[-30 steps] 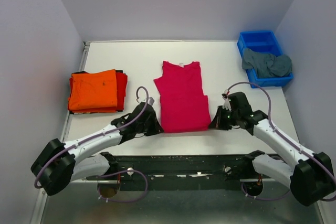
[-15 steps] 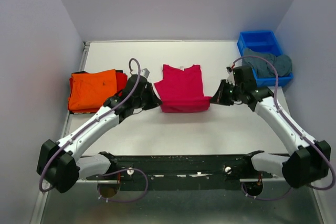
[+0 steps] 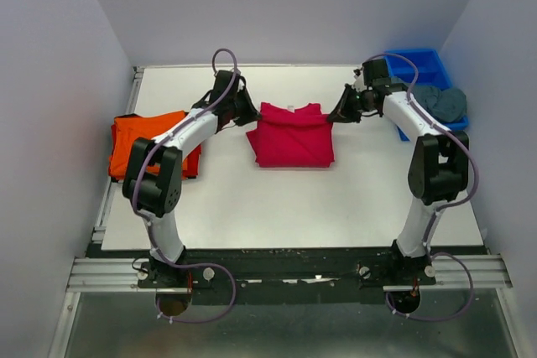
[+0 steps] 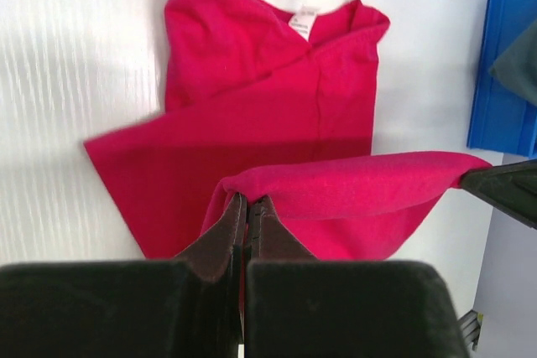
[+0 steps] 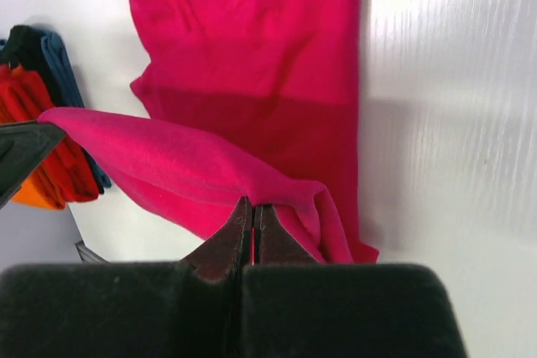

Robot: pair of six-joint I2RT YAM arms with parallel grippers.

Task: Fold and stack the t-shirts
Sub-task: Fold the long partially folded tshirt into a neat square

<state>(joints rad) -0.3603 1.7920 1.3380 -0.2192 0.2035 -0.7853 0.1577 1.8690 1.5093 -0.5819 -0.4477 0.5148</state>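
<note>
The crimson-pink t-shirt's collar end is still uncovered, so my left gripper will bring its hem corner outward and down onto its shoulder nearer the orange t-shirt and release it.
The crimson-pink t-shirt (image 3: 290, 137) lies mid-table, its bottom hem lifted and carried back over its collar end. My left gripper (image 3: 249, 112) is shut on the hem's left corner (image 4: 239, 194). My right gripper (image 3: 336, 115) is shut on the hem's right corner (image 5: 256, 204). The hem (image 4: 361, 178) hangs stretched between them above the shirt's lower layer (image 4: 252, 98). The orange t-shirt (image 3: 141, 142) lies folded on top of the red t-shirt (image 3: 195, 138) at the left. The grey-teal t-shirt (image 3: 436, 101) lies crumpled in the blue bin (image 3: 413, 64).
The blue bin stands at the back right corner, close to my right arm. Dark and blue cloth (image 5: 52, 44) shows under the stack at the left. White table (image 3: 277, 207) lies in front of the pink shirt.
Both grippers have carried the pink shirt's bottom hem from the near side toward the back, folding it over itself. Both arms have stretched out far.
</note>
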